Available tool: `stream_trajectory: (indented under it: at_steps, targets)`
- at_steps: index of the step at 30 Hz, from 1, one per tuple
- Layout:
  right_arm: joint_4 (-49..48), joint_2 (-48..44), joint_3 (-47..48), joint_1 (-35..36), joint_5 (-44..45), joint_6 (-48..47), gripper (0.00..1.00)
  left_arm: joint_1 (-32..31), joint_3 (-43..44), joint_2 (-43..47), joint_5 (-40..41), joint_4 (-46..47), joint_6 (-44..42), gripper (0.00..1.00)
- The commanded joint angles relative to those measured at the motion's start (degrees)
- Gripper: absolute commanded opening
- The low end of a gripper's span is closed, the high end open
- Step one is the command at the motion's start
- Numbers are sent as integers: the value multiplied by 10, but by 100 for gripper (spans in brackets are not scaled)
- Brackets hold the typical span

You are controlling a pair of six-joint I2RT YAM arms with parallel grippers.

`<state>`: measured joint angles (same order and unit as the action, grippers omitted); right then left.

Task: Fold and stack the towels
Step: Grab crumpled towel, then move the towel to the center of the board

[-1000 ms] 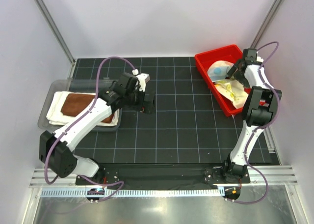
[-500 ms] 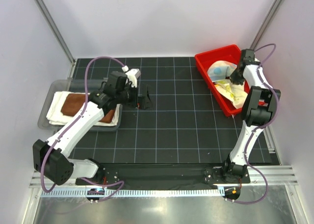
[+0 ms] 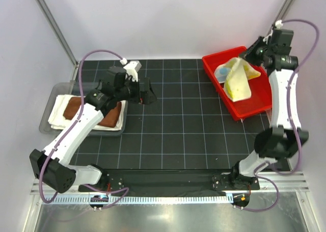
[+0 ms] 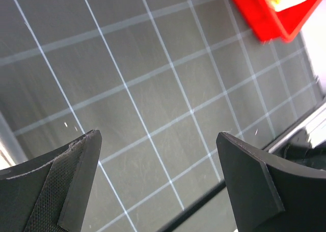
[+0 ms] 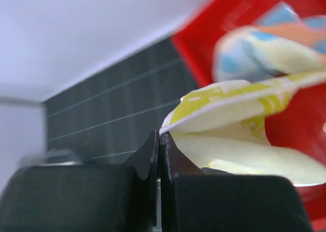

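Observation:
The black grid mat beside the red bin (image 3: 237, 113) is empty, so I need to swing the yellow towel back toward the tray and down onto it with my right gripper.
My right gripper (image 3: 250, 55) (image 5: 159, 136) is shut on a corner of the yellow towel (image 3: 238, 80) (image 5: 230, 106). That towel hangs lifted above the red bin (image 3: 237, 113) (image 5: 243, 8). The pastel multicoloured towel (image 3: 223, 70) (image 5: 275, 38) lies in the bin behind it. At the left, the brown towel (image 3: 76, 107) lies folded on the cream-white towel (image 3: 58, 118) inside a grey tray (image 3: 49, 100). My left gripper (image 3: 147, 95) (image 4: 158, 136) hovers open over the black grid mat beside the tray, with nothing between its fingers.
The black grid mat (image 3: 178, 130) (image 4: 153, 79) covers the table between tray and bin. White walls close in the back and sides. A metal rail (image 3: 168, 197) runs along the near edge by the arm bases.
My right gripper closed on the yellow towel in the bin and raised it up and back. My left arm drew back a little toward the tray, still open.

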<state>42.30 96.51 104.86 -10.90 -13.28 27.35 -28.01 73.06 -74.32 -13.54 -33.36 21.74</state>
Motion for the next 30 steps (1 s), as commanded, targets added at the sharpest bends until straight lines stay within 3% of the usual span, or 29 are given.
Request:
stream_trajectory:
  at_steps: [1,7,10,12,19,22,25,30]
  targets:
    - [-64,-113,17,39,-157,23,1,10,52,25,17,-2,1,100]
    - [-206,-236,-98,93,-234,129,1,16,61,50,54,-12,13,100]
    - [-252,-289,-210,137,-259,169,1,21,45,62,58,-21,13,100]
    - [-236,-322,-299,175,-249,138,1,20,16,76,63,-29,15,100]
    - [-61,-349,-621,237,-75,53,9,21,-91,117,55,-39,-10,98]
    - [-35,-375,-674,243,-48,60,21,21,-94,101,35,-36,-12,96]
    - [-27,-412,-661,244,0,91,50,17,-74,51,11,-21,-13,94]
    - [-104,-366,-595,244,95,62,54,0,36,-91,19,-8,-10,90]
